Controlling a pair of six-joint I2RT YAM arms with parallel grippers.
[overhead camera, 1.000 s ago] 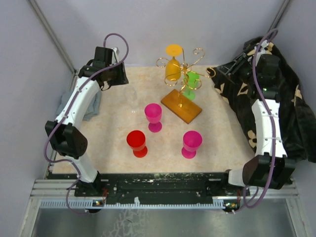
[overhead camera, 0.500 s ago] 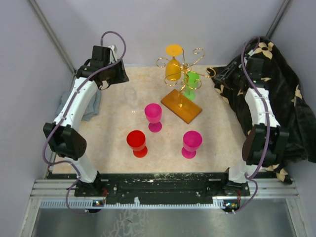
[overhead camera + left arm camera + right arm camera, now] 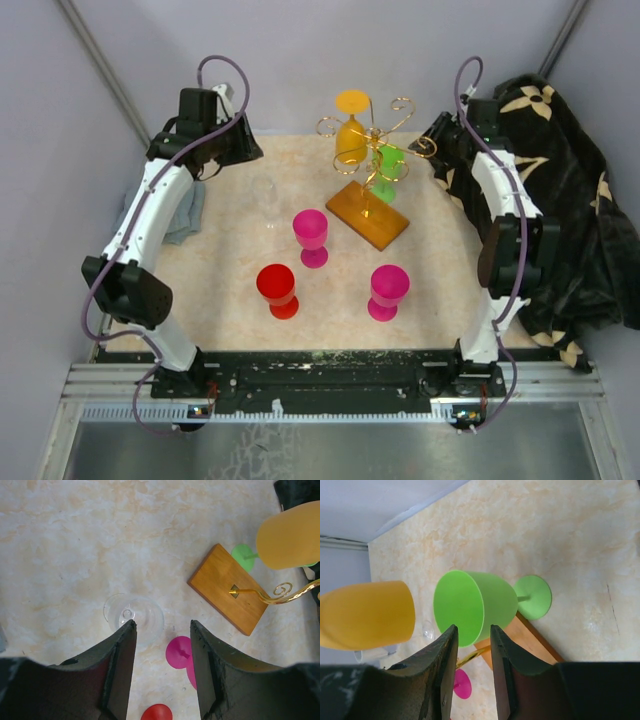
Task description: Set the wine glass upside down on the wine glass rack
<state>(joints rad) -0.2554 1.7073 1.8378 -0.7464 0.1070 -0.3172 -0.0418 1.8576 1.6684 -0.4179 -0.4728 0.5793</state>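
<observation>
I will next lower my right gripper toward the rack, its open fingers on both sides of the green glass's rim [image 3: 396,153] [image 3: 480,615], since the green glass's bowl is still beyond them.
The wine glass rack [image 3: 368,214] stands at the back middle, a gold wire tree on an amber base [image 3: 227,587]. An orange-yellow glass [image 3: 350,135] hangs upside down on it. A green glass [image 3: 475,605] stands upright beside the base. A clear wine glass [image 3: 266,200] stands upright left of the rack. My left gripper [image 3: 162,625] hovers above it, open and empty, with the clear glass [image 3: 133,614] at its left fingertip. My right gripper [image 3: 471,629] is open and empty just right of the rack, the green bowl beyond its tips.
Two magenta glasses [image 3: 311,236] [image 3: 388,291] and a red glass [image 3: 277,290] stand upright in front of the rack. A dark floral cloth [image 3: 560,200] covers the right side. A grey cloth [image 3: 185,215] lies at the left edge, under the left arm.
The right arm has swung from over the dark cloth inward to the rack's right side. The left arm has drawn back a little. No glass has moved.
</observation>
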